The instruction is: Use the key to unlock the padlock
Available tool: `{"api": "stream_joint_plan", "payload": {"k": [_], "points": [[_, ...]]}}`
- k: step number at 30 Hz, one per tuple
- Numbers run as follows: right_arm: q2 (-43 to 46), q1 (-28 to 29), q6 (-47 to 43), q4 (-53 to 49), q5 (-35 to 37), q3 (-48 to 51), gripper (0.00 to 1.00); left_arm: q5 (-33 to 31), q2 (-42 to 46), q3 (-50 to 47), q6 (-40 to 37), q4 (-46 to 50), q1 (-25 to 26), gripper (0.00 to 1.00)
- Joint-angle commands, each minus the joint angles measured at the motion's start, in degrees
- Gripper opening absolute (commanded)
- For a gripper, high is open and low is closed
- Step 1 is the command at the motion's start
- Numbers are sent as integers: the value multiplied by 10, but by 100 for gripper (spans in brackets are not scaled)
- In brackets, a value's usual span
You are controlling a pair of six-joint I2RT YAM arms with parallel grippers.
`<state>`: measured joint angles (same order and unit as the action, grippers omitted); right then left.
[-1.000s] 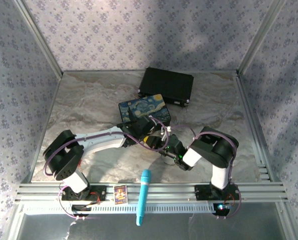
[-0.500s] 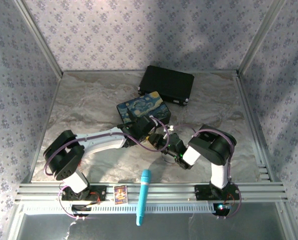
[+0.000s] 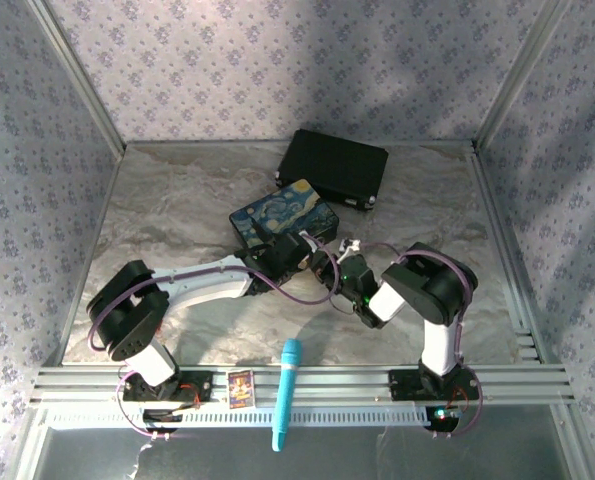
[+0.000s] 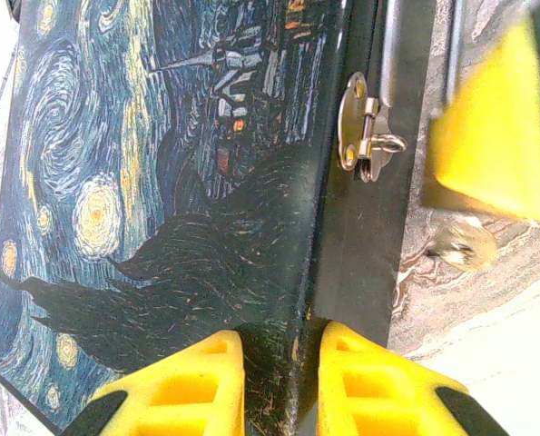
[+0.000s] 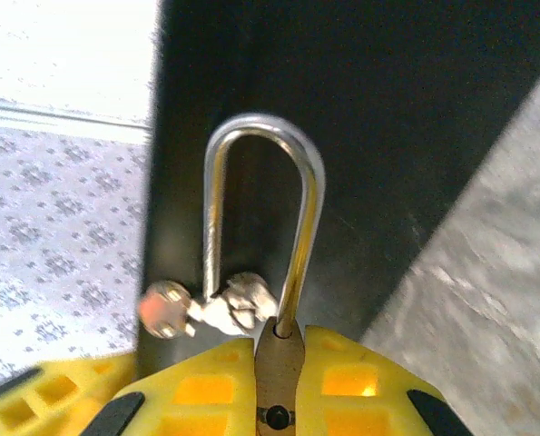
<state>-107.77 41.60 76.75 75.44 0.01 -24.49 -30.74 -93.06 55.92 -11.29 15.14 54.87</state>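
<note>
The table is bare below, back from the painted box (image 3: 277, 212), so my right gripper will next move away from the hasp, then bring the brass body down there and let go of it.
The padlock (image 5: 279, 374) is a thin brass body pinched between my right gripper's (image 5: 279, 345) yellow fingers. Its silver shackle (image 5: 307, 213) arches up in front of the dark front wall of the painted box (image 4: 152, 182). One shackle leg enters the body; the other ends free beside the box's hasp (image 5: 236, 304). My left gripper (image 4: 281, 368) is shut on the box's front top edge, below the bare hasp (image 4: 365, 129). In the top view both grippers, left (image 3: 299, 246) and right (image 3: 335, 262), meet at the box's (image 3: 277, 212) near side. The key is out of view.
A black case (image 3: 334, 168) lies behind the painted box. A blue toy microphone (image 3: 286, 394) and a small card (image 3: 240, 387) rest on the front rail. The right gripper's yellow finger (image 4: 498, 136) hangs close to the hasp.
The painted box has turned and slid slightly back-left. The right gripper with the padlock has moved up toward the box's front. The left jaws have narrowed on the box edge.
</note>
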Motion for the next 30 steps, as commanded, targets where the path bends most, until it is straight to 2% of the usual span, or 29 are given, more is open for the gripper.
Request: {"api": "stream_joint_plan", "payload": {"k": [1, 10, 18, 21, 23, 28, 30], "points": [[9, -15, 1, 29, 9, -11, 0, 111, -45, -47, 8, 152, 6, 17], [-32, -42, 4, -17, -76, 22, 0, 66, -41, -38, 17, 152, 5, 18], [-14, -56, -7, -129, -134, 52, 0, 19, -55, -11, 33, 150, 3, 24], [13, -71, -30, -217, -165, 56, 0, -3, -54, 1, 47, 150, 2, 34], [41, -88, -70, -327, -202, 40, 0, -11, -51, 12, 61, 153, 1, 47], [74, -112, -192, -582, -270, -24, 0, -20, -45, 30, 90, 152, 6, 68], [68, -124, -242, -670, -297, -56, 0, -62, -43, 32, 105, 152, 9, 74]]}}
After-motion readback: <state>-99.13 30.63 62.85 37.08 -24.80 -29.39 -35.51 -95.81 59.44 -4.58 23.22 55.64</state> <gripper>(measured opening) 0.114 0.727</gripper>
